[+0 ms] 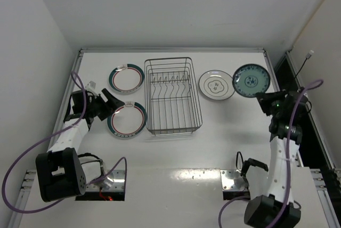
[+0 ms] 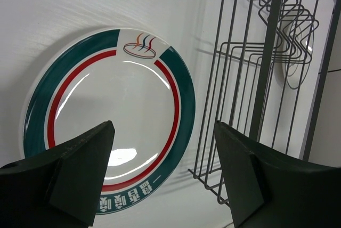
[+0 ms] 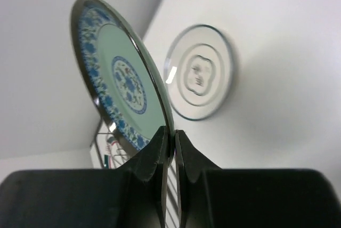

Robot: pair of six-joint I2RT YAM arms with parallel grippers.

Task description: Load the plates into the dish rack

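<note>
The robot will next swing its right gripper past the white plate over the rack's near side, then lower the teal patterned plate at the wavy wires.
The grey wire dish rack [image 1: 173, 96] stands mid-table with no plates in it. Two teal-and-red banded plates lie left of it, one farther [image 1: 127, 79], one nearer [image 1: 127, 120]. My left gripper [image 1: 113, 103] is open, hovering over the nearer banded plate [image 2: 106, 116] beside the rack's wires [image 2: 256, 68]. A white plate with a thin dark rim [image 1: 216, 85] lies right of the rack. My right gripper [image 1: 262, 100] is shut on the rim of the teal patterned plate [image 1: 251, 80], which is lifted and tilted on edge [image 3: 120, 79].
Raised rails edge the table at left and right. Purple cables trail from both arms. The white dark-rimmed plate [image 3: 201, 73] lies flat on the table beyond the held plate.
</note>
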